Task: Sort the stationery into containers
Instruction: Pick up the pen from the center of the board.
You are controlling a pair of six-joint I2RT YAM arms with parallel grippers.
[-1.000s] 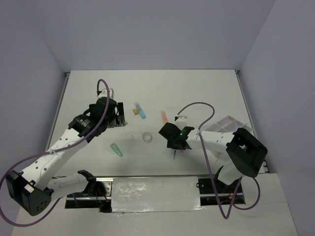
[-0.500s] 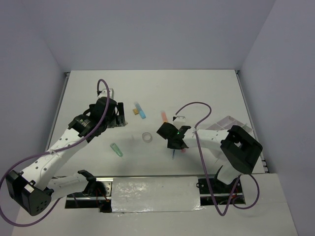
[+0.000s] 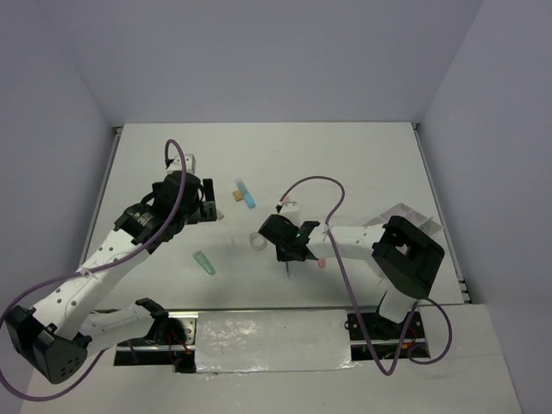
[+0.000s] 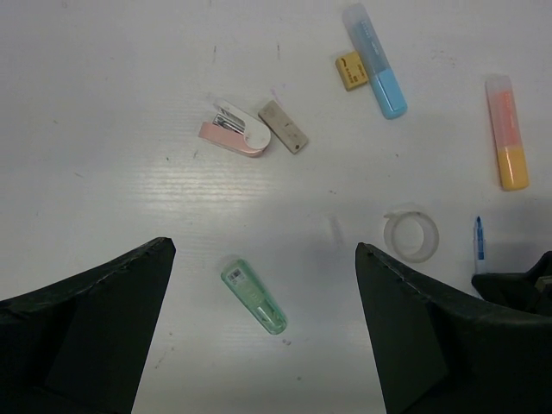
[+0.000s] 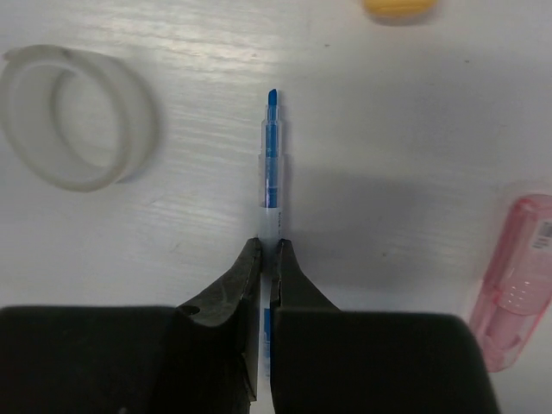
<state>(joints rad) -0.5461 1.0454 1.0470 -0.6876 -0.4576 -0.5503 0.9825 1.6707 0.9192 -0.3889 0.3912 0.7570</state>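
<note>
The blue pen's tip is bare, so I should next move my left gripper down and to the right in the top view, onto the clear cap beside the tape ring [image 3: 257,241].
My right gripper [image 5: 268,250] is shut on a thin blue pen [image 5: 272,155] that it carries just above the white table, its tip pointing away from the jaws. A clear tape ring [image 5: 78,116] sits just left of the pen, a pink marker [image 5: 517,285] to its right, and an orange marker end [image 5: 397,7] at the top edge. From above, the right gripper [image 3: 289,248] stands beside the tape ring [image 3: 257,241]. My left gripper [image 4: 263,250] hangs open, high above a green marker [image 4: 254,297]. The white tray [image 3: 395,211] is partly hidden behind the right arm.
A blue marker [image 4: 377,60], tan eraser [image 4: 349,71], grey eraser [image 4: 283,127], small pink item [image 4: 233,136] and orange-pink marker [image 4: 506,129] lie scattered mid-table. The right arm's purple cable [image 3: 315,185] loops over the table. Grey walls close in on three sides.
The right gripper has shut on the blue pen and moved left toward the tape ring. The left arm has shifted only slightly.
</note>
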